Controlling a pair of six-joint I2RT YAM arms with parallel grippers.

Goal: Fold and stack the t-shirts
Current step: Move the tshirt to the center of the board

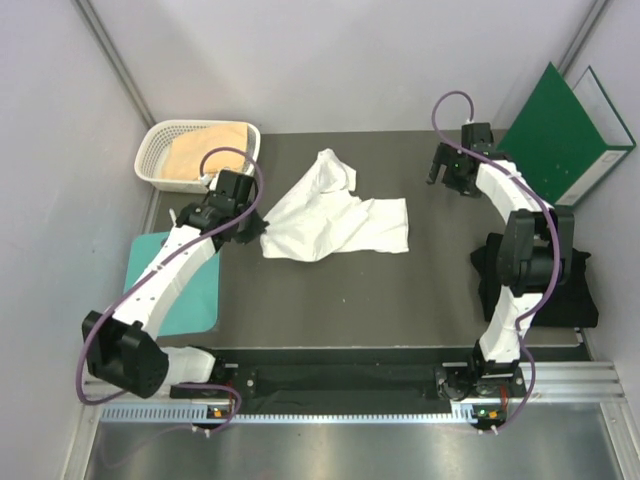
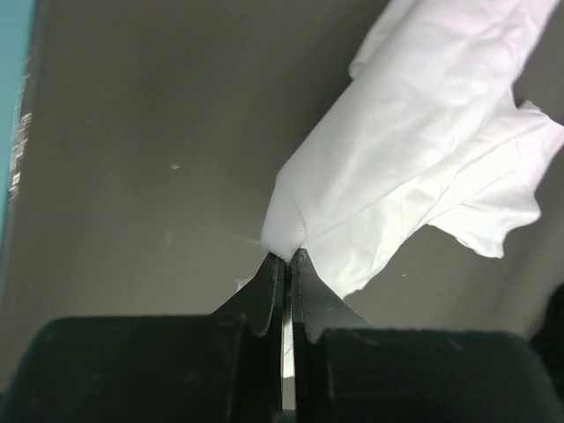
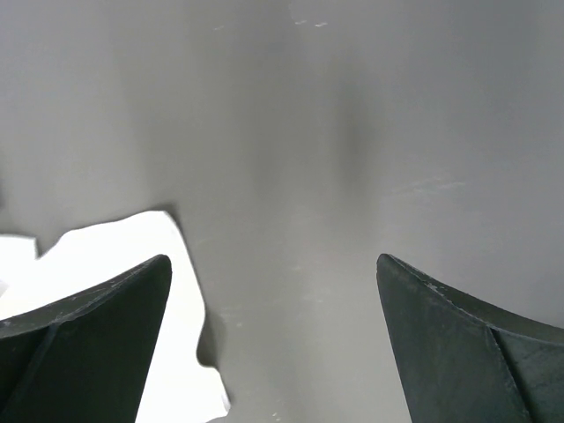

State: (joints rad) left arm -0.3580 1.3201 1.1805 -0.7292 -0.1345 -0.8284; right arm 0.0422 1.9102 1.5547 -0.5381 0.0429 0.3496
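Note:
The right gripper moves toward the basket and down onto the flap next, since the white shirt's far flap lies below and to the left in the top view.
A white t-shirt lies crumpled on the dark table top, no print showing. My left gripper is shut on the shirt's left corner; in the left wrist view the jaws pinch the cloth, which spreads away to the upper right. My right gripper is open and empty, right of the shirt's far right corner; its view shows a white shirt edge by the left finger. A tan-peach t-shirt lies in a white basket. A black t-shirt lies at the right, partly behind the right arm.
A flat teal board lies under the left arm; its edge shows in the left wrist view. A green binder leans at the back right corner. Pale walls close in the table on three sides.

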